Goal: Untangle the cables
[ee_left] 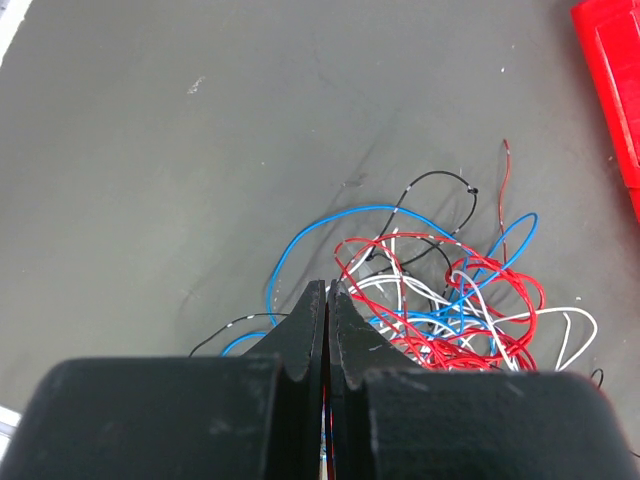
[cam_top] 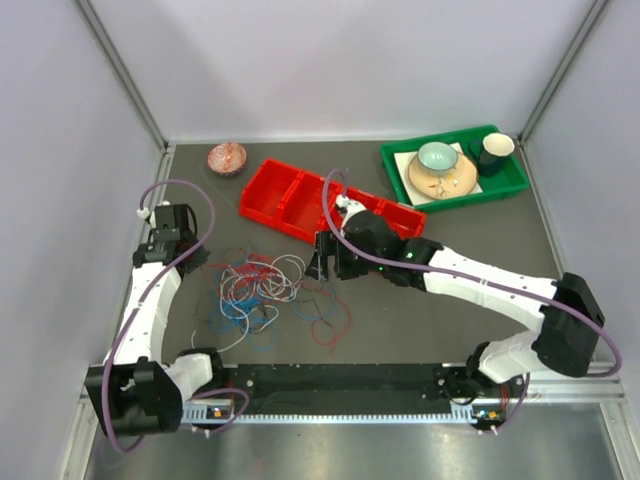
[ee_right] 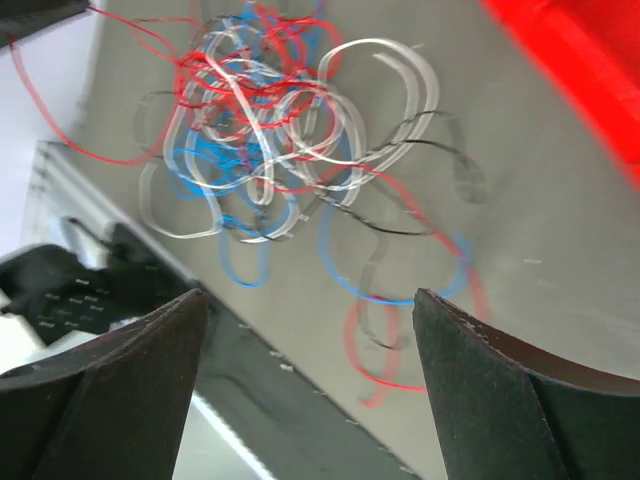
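I need to bring my right gripper down and to the left in the top view onto the thin black cable [ee_right: 430,142] below it, because the black cable's loop strays from the tangle.
The cables [cam_top: 258,290] lie in a loose tangle of red, white, blue and black wires on the dark table, left of centre. My left gripper [cam_top: 197,262] is at the tangle's left edge. In the left wrist view its jaws [ee_left: 328,286] are shut, with the cables [ee_left: 450,300] spreading just ahead and to the right. A sliver of red and blue shows in the slit between the fingers; I cannot tell whether a wire is pinched. My right gripper [cam_top: 322,265] hovers at the tangle's right edge. It stands open [ee_right: 310,300], with nothing between its fingers, above outlying red and blue loops [ee_right: 400,320].
A red compartment tray [cam_top: 290,195] sits just behind the cables, close to the right wrist. A green tray [cam_top: 510,180] with a bowl, plate and cup is at the back right. A small reddish bowl [cam_top: 227,158] is at the back left. Grey walls enclose the table.
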Controlling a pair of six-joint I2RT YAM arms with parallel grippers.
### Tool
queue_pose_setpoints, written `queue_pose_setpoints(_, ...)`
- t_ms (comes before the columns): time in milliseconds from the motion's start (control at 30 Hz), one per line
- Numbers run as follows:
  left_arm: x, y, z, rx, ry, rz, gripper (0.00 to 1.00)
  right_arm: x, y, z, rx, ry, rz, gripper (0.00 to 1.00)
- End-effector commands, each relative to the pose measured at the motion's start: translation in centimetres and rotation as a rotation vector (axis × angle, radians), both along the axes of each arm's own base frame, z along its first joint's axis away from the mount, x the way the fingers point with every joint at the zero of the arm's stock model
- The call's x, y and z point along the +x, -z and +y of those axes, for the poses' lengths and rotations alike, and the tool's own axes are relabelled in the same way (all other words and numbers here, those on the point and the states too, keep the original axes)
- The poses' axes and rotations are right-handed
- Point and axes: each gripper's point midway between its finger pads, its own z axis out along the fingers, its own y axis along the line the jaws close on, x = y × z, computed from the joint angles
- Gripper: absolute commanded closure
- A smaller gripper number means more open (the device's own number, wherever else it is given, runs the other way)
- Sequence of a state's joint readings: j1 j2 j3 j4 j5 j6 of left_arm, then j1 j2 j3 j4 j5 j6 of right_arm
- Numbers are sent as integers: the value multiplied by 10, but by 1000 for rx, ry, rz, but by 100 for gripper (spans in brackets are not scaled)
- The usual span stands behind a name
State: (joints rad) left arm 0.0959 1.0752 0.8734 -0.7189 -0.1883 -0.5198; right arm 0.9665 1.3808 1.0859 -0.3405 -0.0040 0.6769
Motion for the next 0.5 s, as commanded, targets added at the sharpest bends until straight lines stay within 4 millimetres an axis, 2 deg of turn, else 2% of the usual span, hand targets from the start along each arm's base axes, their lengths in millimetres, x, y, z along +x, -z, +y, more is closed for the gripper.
queue_pose_setpoints(0, 9, -23, -1, 7, 23, -76, 100, -4, -5, 36, 190, 11, 136, 17)
queue_pose_setpoints(167, 9, -21, -2, 5, 28, -70, 100, -1, 9, 60, 242, 7, 201, 23)
queue_pose_setpoints(300, 9, -21, -2, 3, 30, -72, 100, 3, 24, 76, 221, -5, 224, 30)
queue_pose_setpoints(400, 7, -22, -2, 2, 29, -73, 100, 5, 27, 85, 222, -13, 227, 40)
queue_pose_setpoints(433, 7, -21, -2, 3, 26, -72, 100, 6, 32, 86, 216, -7, 235, 52)
queue_pose_setpoints(467, 7, -21, -2, 2, 29, -72, 100, 8, 31, 86, 221, 3, 227, 57)
